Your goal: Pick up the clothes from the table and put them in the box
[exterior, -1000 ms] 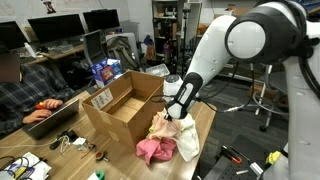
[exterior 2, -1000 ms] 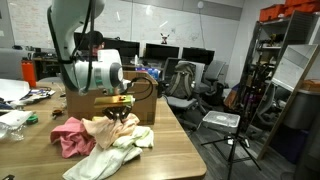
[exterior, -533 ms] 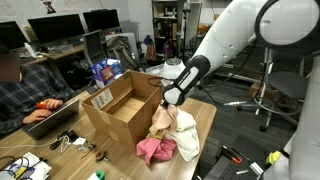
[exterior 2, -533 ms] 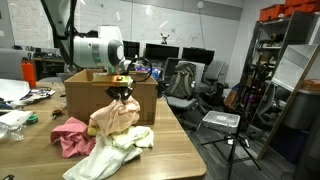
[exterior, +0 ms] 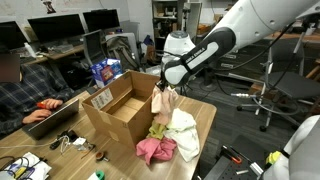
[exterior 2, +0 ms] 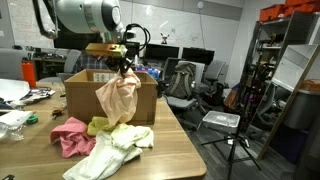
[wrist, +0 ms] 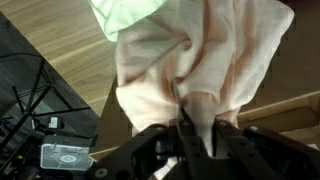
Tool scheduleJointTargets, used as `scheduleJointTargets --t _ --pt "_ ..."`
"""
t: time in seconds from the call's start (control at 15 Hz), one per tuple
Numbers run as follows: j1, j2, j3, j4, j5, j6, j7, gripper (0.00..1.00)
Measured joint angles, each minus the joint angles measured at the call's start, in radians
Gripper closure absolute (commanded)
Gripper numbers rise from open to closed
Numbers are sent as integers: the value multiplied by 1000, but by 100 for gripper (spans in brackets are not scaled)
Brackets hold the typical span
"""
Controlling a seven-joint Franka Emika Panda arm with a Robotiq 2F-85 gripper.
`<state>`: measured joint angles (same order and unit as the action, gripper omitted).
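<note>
The lower end of the beige-tan garment (exterior: pixel 162 103) hangs below the rim of the box, so next my gripper should lift up and across over the open top of the cardboard box (exterior: pixel 125 95) to release it.
My gripper (exterior 2: pixel 124 66) (exterior: pixel 165 85) (wrist: pixel 198 128) is shut on a beige-tan garment (exterior 2: pixel 117 98) (exterior: pixel 162 103) (wrist: pixel 190 60), which hangs from it above the table (exterior 2: pixel 170 145) beside the open brown cardboard box (exterior: pixel 118 105) (exterior 2: pixel 75 95). Its lower end still reaches the heap below. On the table lie a pink garment (exterior 2: pixel 70 134) (exterior: pixel 152 150), a yellow one (exterior 2: pixel 98 126) (exterior: pixel 157 131) and a white-cream one (exterior 2: pixel 108 152) (exterior: pixel 185 135). In the wrist view the pale fabric bunches between the fingers (wrist: pixel 214 140), with light wood and a green-white cloth (wrist: pixel 125 14) beyond.
A blue snack packet (exterior: pixel 104 71) stands behind the box. A person (exterior: pixel 22 90) works at a laptop beside the table. Cables and small tools (exterior: pixel 70 145) lie on the near end. Office chairs (exterior 2: pixel 182 82), monitors (exterior: pixel 55 27) and a tripod (exterior 2: pixel 235 140) surround the table.
The gripper has risen with the beige-tan garment, lifting it until it hangs from about the height of the box's rim down to the heap. The other clothes stay put.
</note>
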<state>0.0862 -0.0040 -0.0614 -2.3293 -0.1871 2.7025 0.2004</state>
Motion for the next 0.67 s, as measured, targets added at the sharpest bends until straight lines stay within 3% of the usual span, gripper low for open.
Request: scheduleJointTargets --t 0.67 --pt "2 -237 180 27 93 -41 115 96"
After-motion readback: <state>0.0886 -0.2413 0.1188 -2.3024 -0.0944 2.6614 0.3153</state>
